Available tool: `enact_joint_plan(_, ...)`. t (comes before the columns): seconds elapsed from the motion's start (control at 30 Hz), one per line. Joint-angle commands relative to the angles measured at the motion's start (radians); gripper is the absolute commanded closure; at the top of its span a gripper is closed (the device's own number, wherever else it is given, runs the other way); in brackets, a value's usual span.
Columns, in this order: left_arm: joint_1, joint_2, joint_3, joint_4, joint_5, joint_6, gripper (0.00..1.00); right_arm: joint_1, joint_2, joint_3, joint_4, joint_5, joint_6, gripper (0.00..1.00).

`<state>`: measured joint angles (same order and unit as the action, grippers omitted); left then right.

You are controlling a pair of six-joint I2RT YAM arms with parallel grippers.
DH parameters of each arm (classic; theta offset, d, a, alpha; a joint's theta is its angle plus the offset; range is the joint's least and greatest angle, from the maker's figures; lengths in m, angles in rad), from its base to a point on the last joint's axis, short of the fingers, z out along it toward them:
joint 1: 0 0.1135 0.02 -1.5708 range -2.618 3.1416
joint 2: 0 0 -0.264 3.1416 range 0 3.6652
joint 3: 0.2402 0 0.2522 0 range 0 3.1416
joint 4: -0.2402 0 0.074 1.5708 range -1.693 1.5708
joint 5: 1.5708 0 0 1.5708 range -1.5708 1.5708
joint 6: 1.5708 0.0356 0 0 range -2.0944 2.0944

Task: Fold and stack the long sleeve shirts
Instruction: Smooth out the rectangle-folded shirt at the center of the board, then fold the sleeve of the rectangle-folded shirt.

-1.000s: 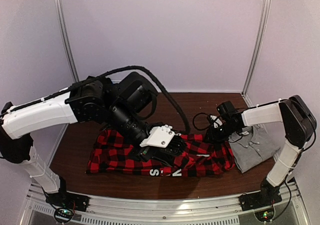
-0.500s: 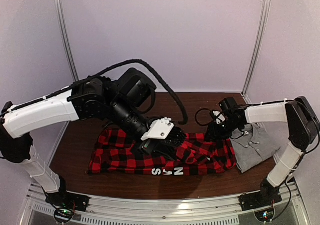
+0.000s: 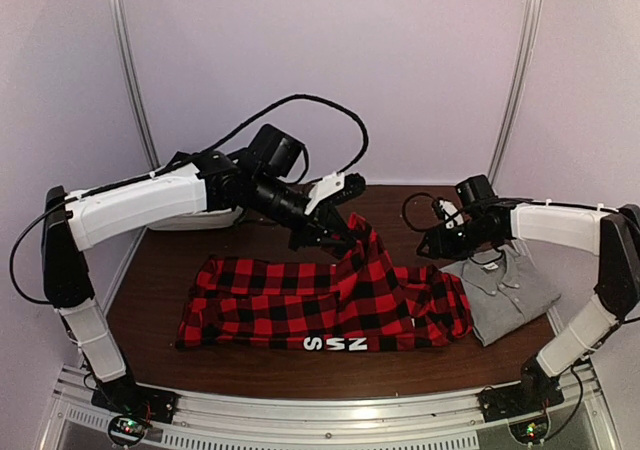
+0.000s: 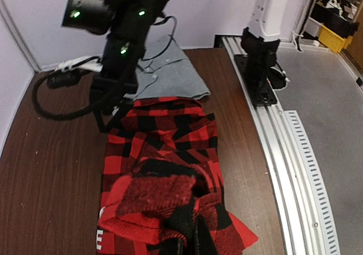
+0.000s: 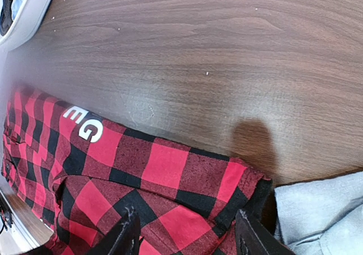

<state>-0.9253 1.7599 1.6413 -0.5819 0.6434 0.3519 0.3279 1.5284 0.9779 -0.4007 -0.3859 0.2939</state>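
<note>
The left gripper moves down onto the flannel's far corner (image 3: 218, 272) by the white tub next and releases the fold there, since the fold hangs bunched above the shirt's middle.
The red-and-black check flannel shirt (image 3: 300, 305) lies spread along the table's front, white lettering (image 3: 335, 344) at its near edge. My left gripper (image 3: 338, 236) is shut on a fold of the flannel and holds it lifted above the shirt's middle; in the left wrist view the bunched cloth (image 4: 164, 201) fills the jaws (image 4: 187, 245). My right gripper (image 3: 432, 247) is open just above the flannel's right end (image 5: 187, 175), its fingers (image 5: 128, 233) either side of the cloth, holding nothing. The grey shirt (image 3: 508, 292) lies folded at the right, against the flannel (image 5: 320, 212).
A white tub (image 5: 22, 11) sits at the back left, partly behind my left arm (image 3: 185, 220). The right arm's base (image 4: 261, 68) and the metal rail (image 3: 330, 420) run along the near edge. Bare wood (image 3: 400, 205) shows behind the shirts.
My left gripper has sunk slightly and drawn back toward the far side, pulling a fold of the flannel with it. My right gripper has risen, still open.
</note>
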Motion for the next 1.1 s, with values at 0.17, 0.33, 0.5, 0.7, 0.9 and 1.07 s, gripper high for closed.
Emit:
enact_joint_plan(0.17, 0.212, -0.034, -0.176, 0.197, -0.018, -0.221, 1.0, -0.03, -0.039, -0.016, -0.016, -0.002, -0.009, 0.42)
enact_joint_plan(0.33, 0.315, -0.057, -0.266, 0.243, -0.03, -0.268, 1.0, -0.03, -0.026, -0.03, 0.003, -0.017, -0.007, 0.42)
enact_joint_plan(0.5, 0.383, -0.066, -0.315, 0.239, -0.1, -0.276, 1.0, -0.029, -0.031, -0.053, 0.015, -0.025, -0.014, 0.42)
enact_joint_plan(0.7, 0.421, -0.055, -0.336, 0.211, -0.161, -0.288, 1.0, -0.029, -0.046, -0.079, 0.035, -0.066, -0.028, 0.42)
enact_joint_plan(0.9, 0.45, -0.059, -0.368, 0.187, -0.203, -0.322, 1.0, -0.03, -0.056, -0.096, 0.039, -0.084, -0.033, 0.42)
enact_joint_plan(1.07, 0.475, -0.074, -0.409, 0.185, -0.212, -0.347, 1.0, -0.028, -0.069, -0.096, 0.043, -0.104, -0.039, 0.42)
